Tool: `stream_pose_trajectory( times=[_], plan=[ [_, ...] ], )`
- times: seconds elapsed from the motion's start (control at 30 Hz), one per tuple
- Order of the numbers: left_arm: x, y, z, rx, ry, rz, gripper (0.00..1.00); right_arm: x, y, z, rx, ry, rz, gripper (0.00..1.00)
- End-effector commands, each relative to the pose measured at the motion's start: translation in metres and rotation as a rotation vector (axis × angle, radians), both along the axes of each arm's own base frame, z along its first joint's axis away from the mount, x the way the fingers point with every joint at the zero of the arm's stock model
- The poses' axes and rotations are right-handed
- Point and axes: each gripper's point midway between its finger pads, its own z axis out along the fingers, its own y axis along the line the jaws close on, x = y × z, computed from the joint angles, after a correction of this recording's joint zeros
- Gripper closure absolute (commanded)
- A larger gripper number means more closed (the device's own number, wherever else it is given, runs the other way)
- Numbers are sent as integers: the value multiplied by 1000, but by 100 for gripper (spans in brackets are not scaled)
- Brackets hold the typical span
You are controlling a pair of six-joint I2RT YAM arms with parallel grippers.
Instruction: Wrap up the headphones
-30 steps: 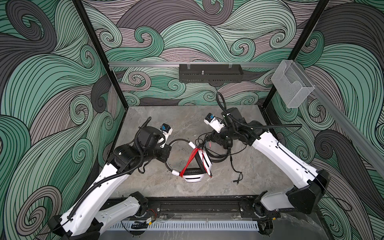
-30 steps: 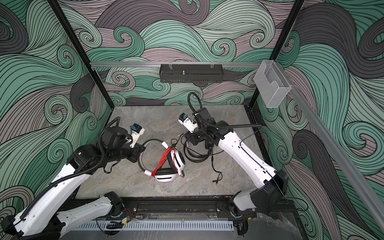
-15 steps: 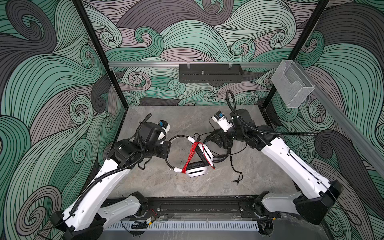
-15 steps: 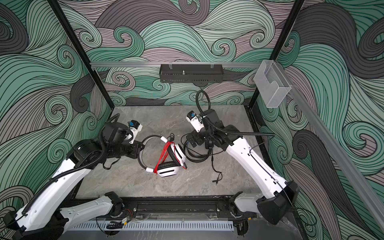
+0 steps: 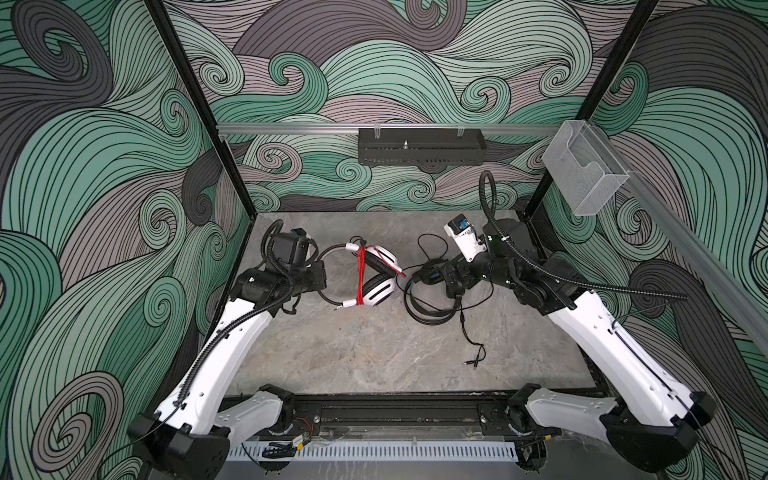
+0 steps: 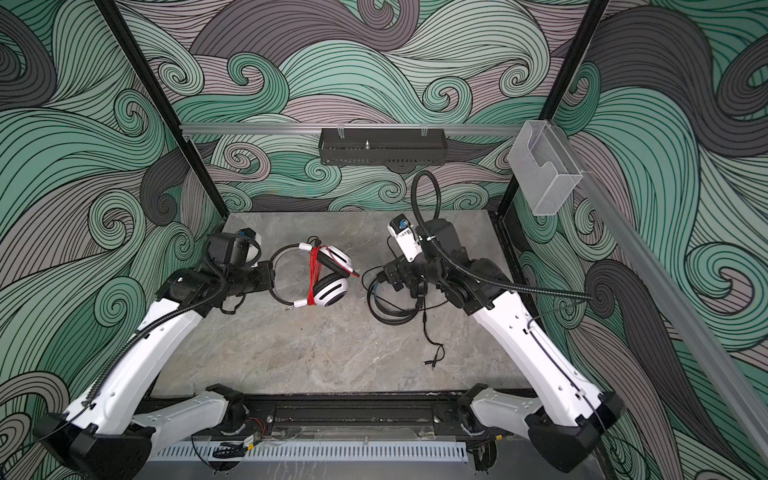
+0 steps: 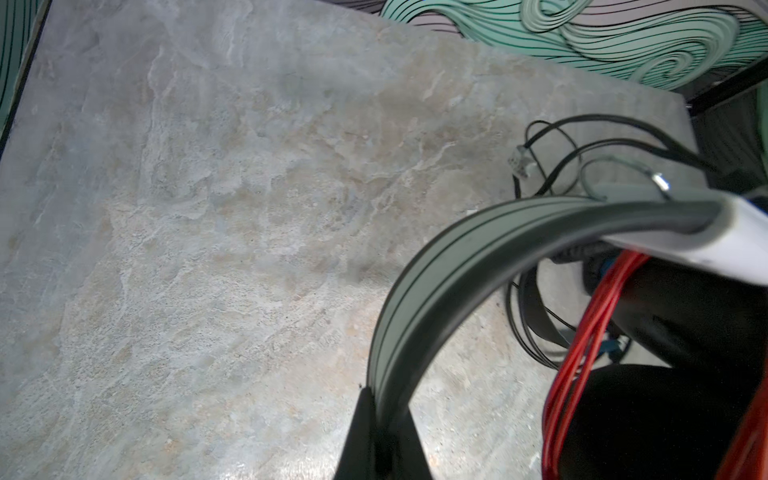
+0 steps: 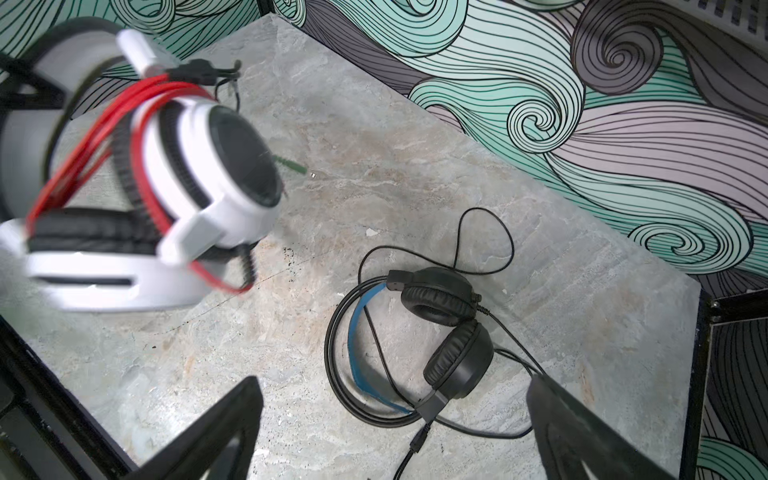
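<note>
My left gripper moves down and outward next to release the grey headband there, since the bare tabletop by the back wall lies below and outward.
The white headphones hang well above the table, left of centre in both top views, their red cord wound across the headband ends. My left gripper is shut on the grey headband; its tips pinch the band's edge. The black headphones with blue band lining lie flat on the table to the right, with their black cord loose. My right gripper hovers open over them, holding nothing. From above, this gripper covers their ear cups.
The black cord's plug end trails toward the table's front. A black tray hangs on the back rail, and a silver mesh box sits at the right wall. The arms' base rail runs along the front edge.
My right gripper has opened wide and drawn back to the right, over the black headphones. My left gripper has carried the white headphones farther back and left, turning them.
</note>
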Motion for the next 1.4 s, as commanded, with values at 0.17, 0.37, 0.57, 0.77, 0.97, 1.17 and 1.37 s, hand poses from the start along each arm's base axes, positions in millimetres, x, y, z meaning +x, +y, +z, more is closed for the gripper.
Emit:
stream_pose_trajectory(
  times=[0.17, 0.37, 0.57, 0.77, 0.97, 1.17, 1.37],
  plan=[
    [101, 14, -14, -16, -120, 129, 100, -17, -7, -11, 4, 47, -16, 0],
    [153, 11, -71, -52, -16, 81, 100, -17, -7, -13, 5, 52, -18, 0],
    [182, 10, -100, -50, 67, 18, 100, -16, -2, -14, 11, 58, -5, 0],
    [198, 17, -127, -72, 130, 18, 100, -12, 0, -20, -11, 67, -2, 0],
    [209, 21, -151, -53, 188, 17, 94, -9, 2, -20, -15, 65, 0, 0],
    [216, 30, -163, -40, 202, 42, 89, -6, 3, -20, -20, 57, 0, 0],
    [225, 32, -167, -38, 219, 40, 73, -3, 4, -13, -19, 39, 3, 0]
  ],
)
